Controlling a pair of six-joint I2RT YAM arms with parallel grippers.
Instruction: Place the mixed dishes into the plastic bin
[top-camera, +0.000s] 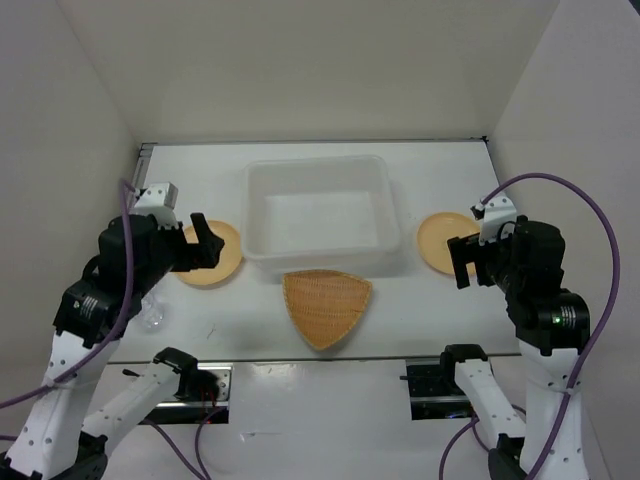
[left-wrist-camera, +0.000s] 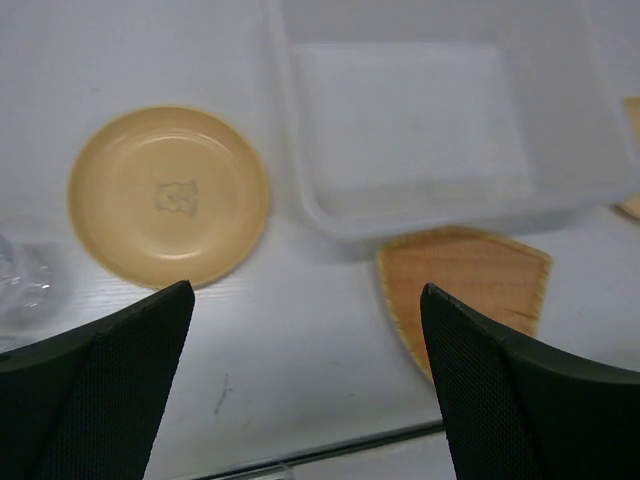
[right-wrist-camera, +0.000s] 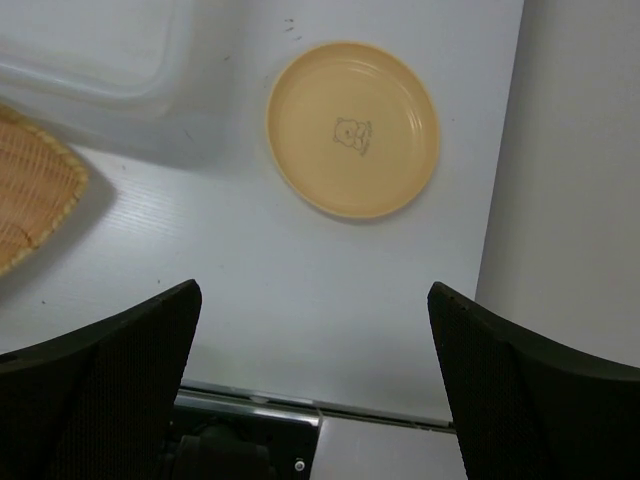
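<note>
The rim of the woven basket dish's narrow near end (top-camera: 321, 344) (left-wrist-camera: 432, 376) is clear of the bin, so my left gripper needs to turn and go back, across and down onto it.
The translucent plastic bin (top-camera: 250, 200) stands empty at the table's centre, also visible in the left wrist view (left-wrist-camera: 450, 205) and the right wrist view (right-wrist-camera: 90, 60). One tan plate (top-camera: 222, 265) (left-wrist-camera: 168, 195) lies left of it. A second plate (top-camera: 435, 238) (right-wrist-camera: 352, 128) lies to its right. The woven basket dish (top-camera: 325, 305) (left-wrist-camera: 470, 285) (right-wrist-camera: 30, 195) rests just in front of the bin. A clear cup (top-camera: 153, 315) (left-wrist-camera: 20, 285) sits at the near left. My left gripper (top-camera: 205, 243) (left-wrist-camera: 305, 295) hovers open over the left plate's near side. My right gripper (top-camera: 463, 262) (right-wrist-camera: 313, 290) hangs open near the right plate, holding nothing.
White walls close the table in on the left, right and back; the right wall (right-wrist-camera: 580, 180) runs close beside the right plate. The table's near edge with a metal rail (right-wrist-camera: 260, 405) lies below the right gripper.
</note>
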